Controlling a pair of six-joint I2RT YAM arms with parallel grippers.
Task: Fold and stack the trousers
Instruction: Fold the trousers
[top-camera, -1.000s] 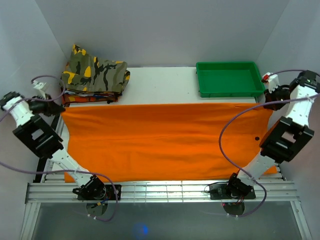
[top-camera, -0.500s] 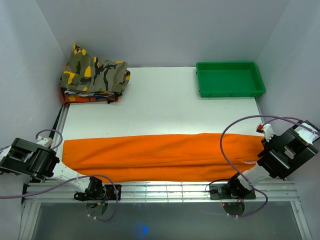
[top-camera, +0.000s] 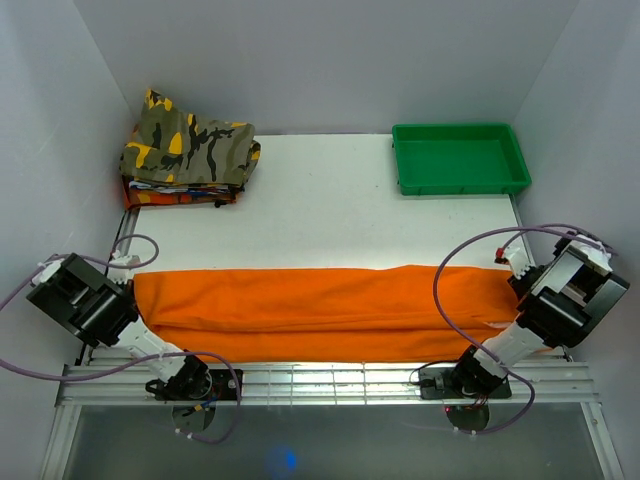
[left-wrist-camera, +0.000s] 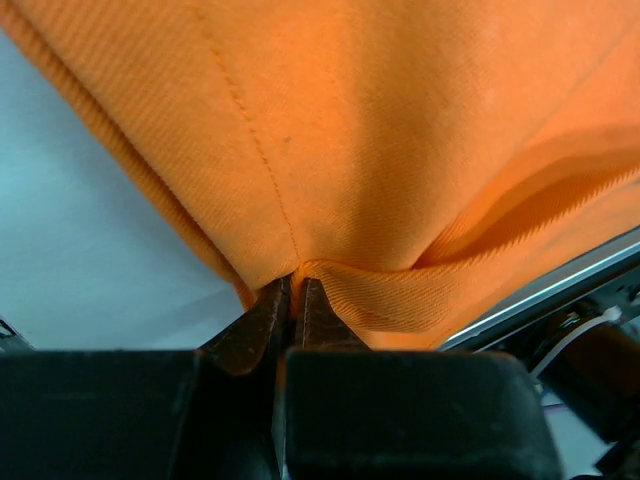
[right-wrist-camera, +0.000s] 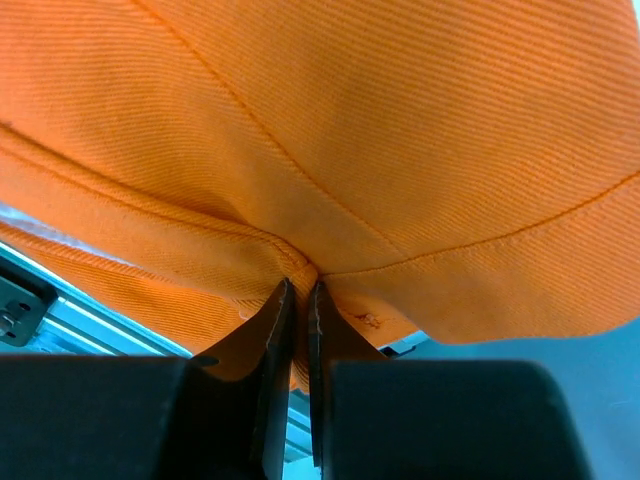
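The bare white table lies outward of the trousers' end. My right gripper will next pull that end outward onto the table, away from the metal rails, and let go.
The orange trousers lie as a long folded band across the near part of the white table. My left gripper is shut on the left end of the trousers; the left wrist view shows its jaws pinching a fold of orange fabric at my left gripper. My right gripper is shut on the right end; the right wrist view shows orange cloth clamped at my right gripper.
A folded camouflage garment tops a small stack at the back left. A green tray stands at the back right. Metal rails run along the near edge. White walls enclose the table.
A second ago the trousers were spread wide and held up at the far corners. Both grippers pulled the far edge toward the near edge, folding the cloth into a narrow band, then shifted slightly back.
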